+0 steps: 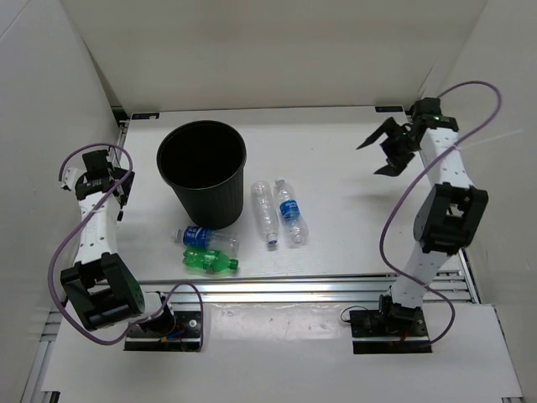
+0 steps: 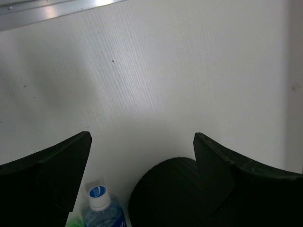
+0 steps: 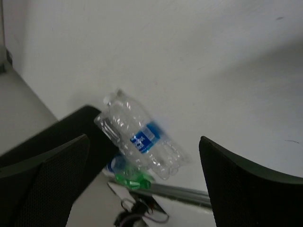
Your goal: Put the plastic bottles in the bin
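The pair's blue-labelled clear bottle lies nearer, with open table beside it. My right gripper will move down and toward the bin (image 1: 202, 172) next, onto the end of that bottle with the cap.
The black bin (image 1: 202, 172) stands upright at the back left of the table. Two clear bottles (image 1: 265, 212) (image 1: 291, 211) lie side by side to its right. A third clear bottle with a blue label (image 1: 205, 238) and the green bottle (image 1: 210, 261) lie in front of the bin. My left gripper (image 1: 122, 191) is open and empty, left of the bin. My right gripper (image 1: 382, 153) is open and empty, raised at the back right, far from the bottles. The right wrist view shows clear bottles (image 3: 141, 135), the green one (image 3: 133, 179) and the bin (image 3: 71, 130).
White walls enclose the table on the left, back and right. An aluminium rail (image 1: 319, 290) runs along the near edge. The left wrist view shows the bin's base (image 2: 175, 194) and a bottle cap (image 2: 98, 196).
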Robot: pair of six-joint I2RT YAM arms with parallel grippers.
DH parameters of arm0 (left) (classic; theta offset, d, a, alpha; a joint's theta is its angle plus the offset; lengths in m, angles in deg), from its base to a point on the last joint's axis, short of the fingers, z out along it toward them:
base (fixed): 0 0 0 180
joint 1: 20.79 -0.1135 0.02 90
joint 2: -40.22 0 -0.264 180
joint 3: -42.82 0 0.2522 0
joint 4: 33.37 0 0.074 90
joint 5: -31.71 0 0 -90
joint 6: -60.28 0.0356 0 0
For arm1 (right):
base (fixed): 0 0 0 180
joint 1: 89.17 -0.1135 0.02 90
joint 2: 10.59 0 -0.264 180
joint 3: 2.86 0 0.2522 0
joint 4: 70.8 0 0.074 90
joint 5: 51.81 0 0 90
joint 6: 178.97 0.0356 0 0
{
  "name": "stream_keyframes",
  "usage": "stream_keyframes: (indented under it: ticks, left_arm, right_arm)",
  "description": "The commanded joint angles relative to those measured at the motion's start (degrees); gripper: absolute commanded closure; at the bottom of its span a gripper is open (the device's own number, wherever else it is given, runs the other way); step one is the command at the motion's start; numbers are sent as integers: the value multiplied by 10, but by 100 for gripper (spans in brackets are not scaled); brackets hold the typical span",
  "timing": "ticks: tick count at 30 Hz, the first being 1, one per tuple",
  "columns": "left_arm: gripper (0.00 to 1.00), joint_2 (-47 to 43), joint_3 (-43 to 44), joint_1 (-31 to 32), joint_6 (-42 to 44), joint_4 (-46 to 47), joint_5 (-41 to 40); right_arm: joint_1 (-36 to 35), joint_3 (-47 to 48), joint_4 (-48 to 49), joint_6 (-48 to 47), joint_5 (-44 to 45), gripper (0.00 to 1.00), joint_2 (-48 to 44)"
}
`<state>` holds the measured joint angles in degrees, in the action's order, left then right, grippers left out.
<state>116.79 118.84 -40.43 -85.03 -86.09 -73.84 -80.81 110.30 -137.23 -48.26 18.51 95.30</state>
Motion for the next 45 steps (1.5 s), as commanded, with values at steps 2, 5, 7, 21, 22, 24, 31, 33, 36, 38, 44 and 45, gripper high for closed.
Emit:
stream_keyframes:
  ticks: [2,5,7,21,22,24,31,33,36,38,44,45]
  left_arm:
    - [0,-25,1,3,-18,7,63]
    - [0,-40,-13,3,-24,13,102]
    - [0,-48,-25,3,-24,13,123]
    - [0,-22,-19,3,-24,13,187]
    - [0,-15,-14,3,-39,13,197]
    - [0,9,-4,3,-61,7,235]
    - [3,47,34,3,-47,7,250]
    - [3,47,34,3,-52,7,257]
    - [3,53,28,3,-60,7,263]
    - [3,47,23,3,-60,7,263]
    - [1,42,23,3,-60,2,244]
    - [1,42,23,3,-60,2,244]
  right_arm:
    - [-62,82,-31,-119,-202,0,112]
    - [-123,154,-44,-206,-252,0,166]
    - [-139,186,-57,-206,-246,0,206]
    - [-236,191,-75,-223,-204,0,339]
    - [-246,191,-75,-223,-204,0,346]
    - [-265,196,-75,-223,-204,0,354]
    - [-290,172,-70,-223,-194,0,360]
    - [-290,153,-61,-223,-182,5,354]
    - [-284,113,-47,-217,-176,20,335]
    - [-284,106,-47,-217,-169,31,330]
    - [-228,101,-53,-159,-123,57,248]
    - [-216,117,-53,-140,-123,59,214]
